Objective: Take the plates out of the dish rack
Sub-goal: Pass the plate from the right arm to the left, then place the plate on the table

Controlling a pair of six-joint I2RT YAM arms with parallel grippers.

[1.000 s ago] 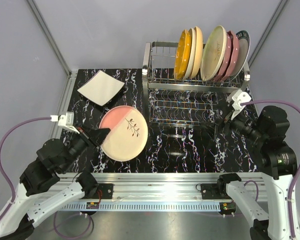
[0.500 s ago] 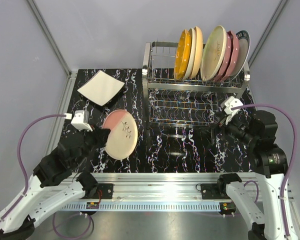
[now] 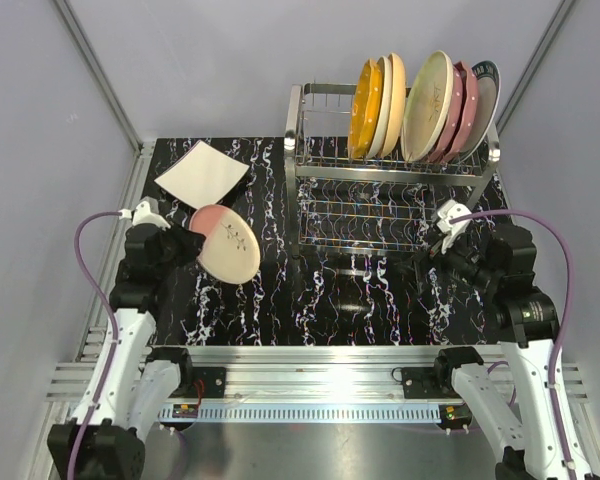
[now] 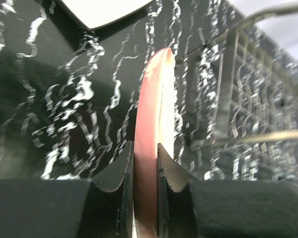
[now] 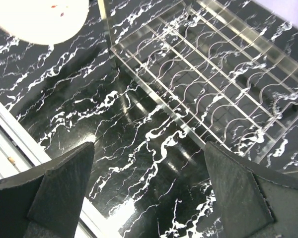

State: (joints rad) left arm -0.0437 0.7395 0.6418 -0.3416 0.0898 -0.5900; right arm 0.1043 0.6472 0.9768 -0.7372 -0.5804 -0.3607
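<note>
I should move my left gripper toward the rack and lower the twig plate, tilting it flatter onto the table by the white square plate.
The chrome dish rack stands at the back right with several plates upright in its top tier: a yellow-orange one, a cream one, a pink dotted one and a dark-rimmed white one. My left gripper is shut on the rim of a pink-cream twig plate, held tilted above the table; it shows edge-on between the fingers. A white square plate lies flat just behind it. My right gripper hangs open and empty in front of the rack's lower tier.
The black marbled tabletop ends at a metal rail in front. Grey walls and slanted frame bars close in both sides. The rack's lower tier holds nothing.
The left arm swung the pink-cream plate back and to the left, toward the square plate, turning it more edge-on. The right gripper drifted slightly left and lower in front of the rack.
</note>
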